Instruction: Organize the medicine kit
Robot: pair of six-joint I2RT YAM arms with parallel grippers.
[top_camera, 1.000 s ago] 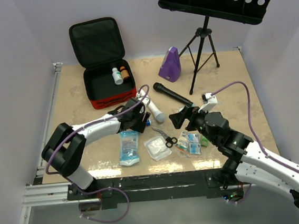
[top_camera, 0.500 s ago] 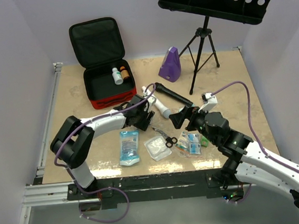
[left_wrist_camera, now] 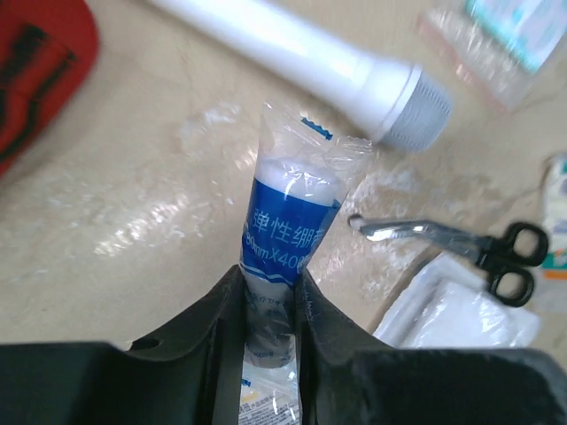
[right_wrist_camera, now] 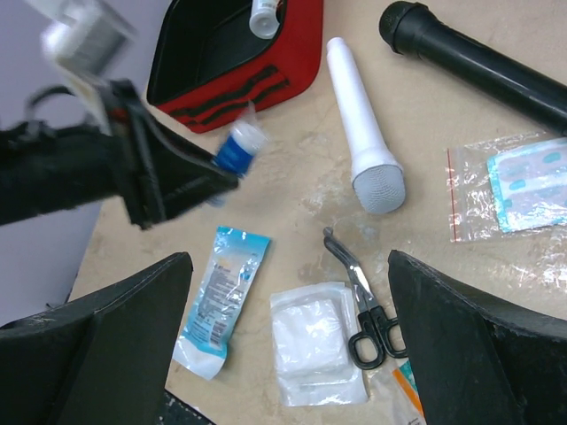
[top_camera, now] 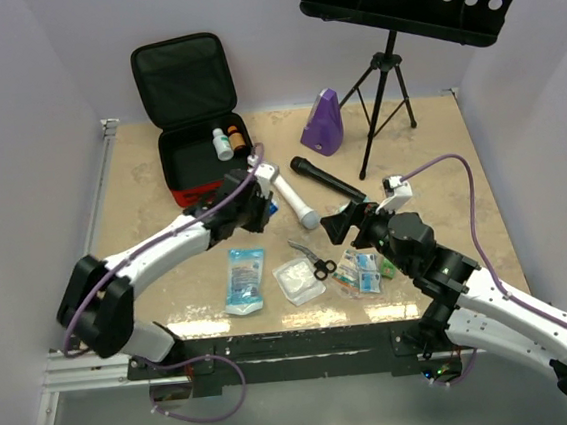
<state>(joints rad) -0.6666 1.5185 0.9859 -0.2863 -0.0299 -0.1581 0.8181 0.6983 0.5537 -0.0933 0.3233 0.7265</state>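
Note:
My left gripper lifts outward over the kit's red side next, then moves down to the kit's black bottom (top_camera: 205, 158) beside the white bottle, since that spot is empty.
The medicine kit (top_camera: 207, 193) lies open at the back left, red outside and black inside, with two small bottles (top_camera: 228, 141) in its tray; its red wall (right_wrist_camera: 285, 53) also shows in the right wrist view. My left gripper (left_wrist_camera: 270, 297) is shut on a blue-and-white bandage roll (left_wrist_camera: 294, 212) in clear wrap, held just above the table in front of the kit. The roll (right_wrist_camera: 237, 147) sticks out of the left gripper's fingers (right_wrist_camera: 190, 181). My right gripper (right_wrist_camera: 291, 297) hangs open over the gauze pad (right_wrist_camera: 314, 341) and scissors (right_wrist_camera: 361, 305), holding nothing.
A white microphone (top_camera: 290, 200) and a black microphone (top_camera: 329, 180) lie mid-table. Near the front lie a blue packet (top_camera: 244, 280), scissors (top_camera: 314, 260) and a bag of plasters (top_camera: 361, 268). A purple metronome (top_camera: 323, 123) and a music stand (top_camera: 381, 73) stand at the back right.
The left gripper's jaws have closed on the bandage roll, and the arm has risen. The white microphone has shifted a little. The right arm is still.

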